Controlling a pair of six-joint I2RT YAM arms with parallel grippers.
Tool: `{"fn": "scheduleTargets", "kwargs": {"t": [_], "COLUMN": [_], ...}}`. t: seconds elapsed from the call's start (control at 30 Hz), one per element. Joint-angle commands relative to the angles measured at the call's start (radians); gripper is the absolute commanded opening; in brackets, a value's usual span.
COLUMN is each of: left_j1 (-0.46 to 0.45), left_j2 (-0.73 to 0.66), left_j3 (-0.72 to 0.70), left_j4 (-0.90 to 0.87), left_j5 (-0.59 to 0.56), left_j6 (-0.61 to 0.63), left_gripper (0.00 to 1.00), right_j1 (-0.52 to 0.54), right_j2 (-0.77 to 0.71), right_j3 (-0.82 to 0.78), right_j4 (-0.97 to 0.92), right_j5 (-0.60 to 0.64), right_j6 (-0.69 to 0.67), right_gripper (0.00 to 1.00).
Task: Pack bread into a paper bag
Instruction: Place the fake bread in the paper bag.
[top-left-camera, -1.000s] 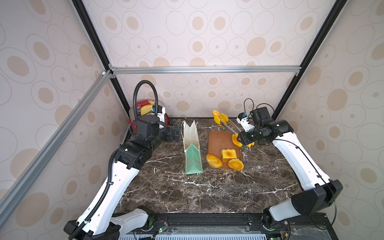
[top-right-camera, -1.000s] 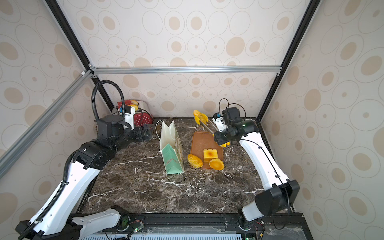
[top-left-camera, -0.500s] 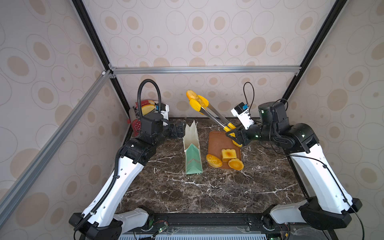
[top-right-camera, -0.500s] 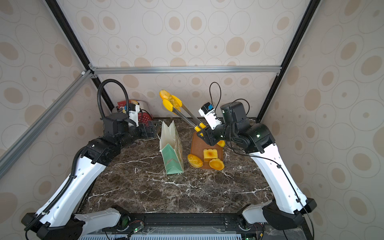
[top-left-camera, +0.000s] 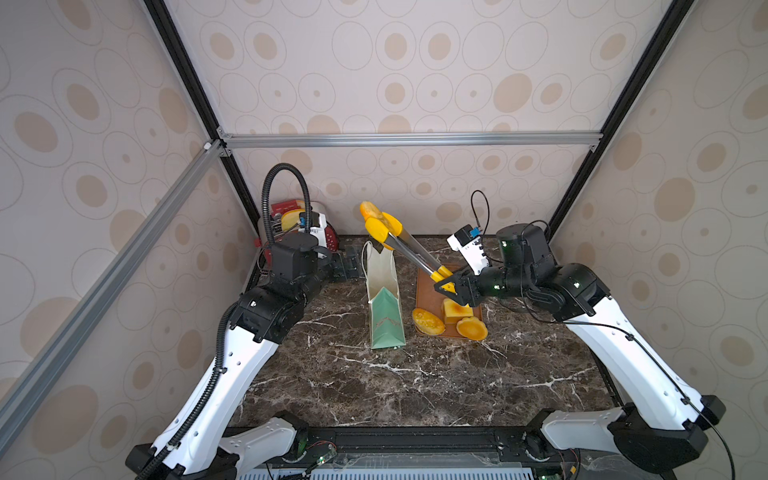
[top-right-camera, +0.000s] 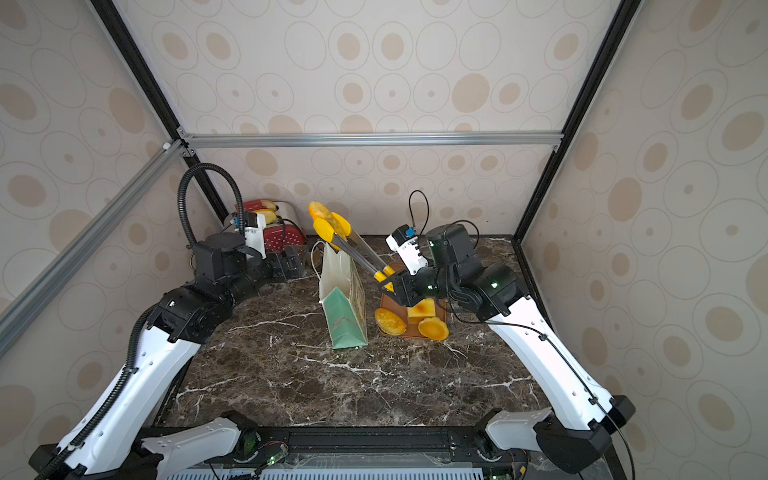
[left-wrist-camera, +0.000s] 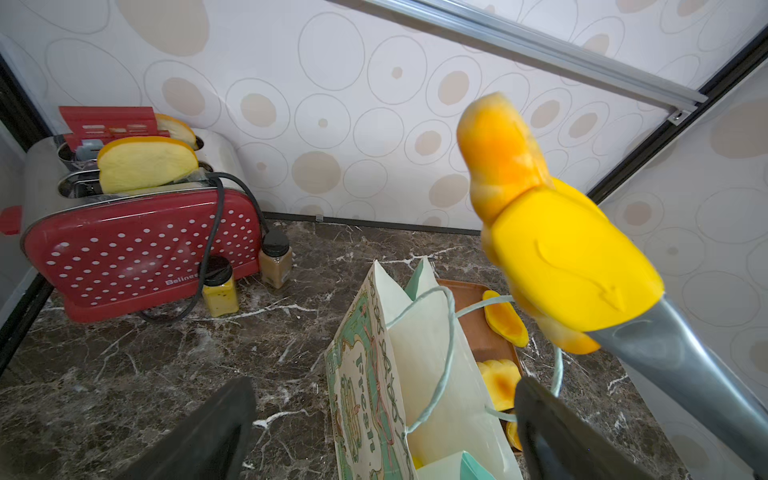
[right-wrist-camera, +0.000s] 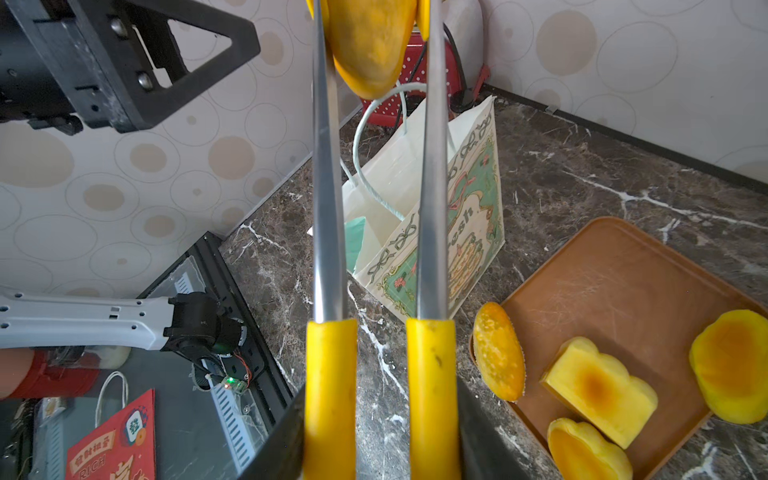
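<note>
My right gripper eases slightly farther toward the bag's opening (top-left-camera: 381, 273) (right-wrist-camera: 393, 182) next and loosens its squeeze on the tongs' yellow handles, because the pinched bun already hangs above the bag's far end.
The mint-green paper bag (top-left-camera: 384, 307) (top-right-camera: 347, 316) stands open on the marble table. My right gripper (top-left-camera: 451, 286) (right-wrist-camera: 380, 415) is shut on the yellow handles of metal tongs (top-left-camera: 411, 249) (right-wrist-camera: 328, 208). The tongs' tips pinch a golden bun of bread (top-left-camera: 370, 211) (left-wrist-camera: 498, 158) in the air above the bag's far end. My left gripper (top-left-camera: 347, 266) (left-wrist-camera: 382, 436) is open just beside the bag's far rim, with the bag (left-wrist-camera: 365, 395) showing between its fingers. More bread lies on the brown tray (top-left-camera: 426, 282): an oval bun (top-left-camera: 428, 321), a square loaf (top-left-camera: 453, 309) and a round tart (top-left-camera: 471, 328).
A red dotted toaster (left-wrist-camera: 141, 241) with pale slices stands in the back left corner, its black cord trailing in front. Two small jars (left-wrist-camera: 220, 286) (left-wrist-camera: 276, 259) stand by it. Black frame posts and patterned walls close in the table.
My right arm has lifted the tongs with the bun from behind the tray and swung them left over the bag's mouth. My left gripper has shifted slightly nearer the bag, then drawn back.
</note>
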Motion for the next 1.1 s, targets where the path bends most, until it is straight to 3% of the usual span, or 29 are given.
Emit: {"fn": "scheduleTargets", "kwargs": {"t": [0.0,0.53,0.67,0.8,1.07], "left_j1": [-0.008,-0.008,-0.008,-0.008,-0.008], "left_j2": [-0.006,-0.017,-0.017,-0.015,-0.019], "left_j3": [0.018,0.008,0.008,0.011,0.010], "left_j4": [-0.022,-0.016,-0.019,-0.019,-0.019], "left_j5": [-0.025,-0.025,-0.026,-0.026,-0.027], "left_j6": [0.014,0.006,0.007,0.005,0.004], "left_gripper": [0.99,0.99,0.99,0.99,0.99], "right_j1": [0.009,0.012,0.012,0.013,0.012], "right_j2": [-0.046,-0.011,-0.025,-0.039,-0.044], "right_j3": [-0.012,-0.062,-0.085,-0.089,-0.089], "right_j4": [0.112,0.134,0.141,0.141,0.130], "right_j5": [-0.028,-0.058,-0.055,-0.047,-0.050], "right_j6": [0.027,0.026,0.027,0.022,0.018], "right_gripper": [0.26,0.29,0.35,0.49,0.57]}}
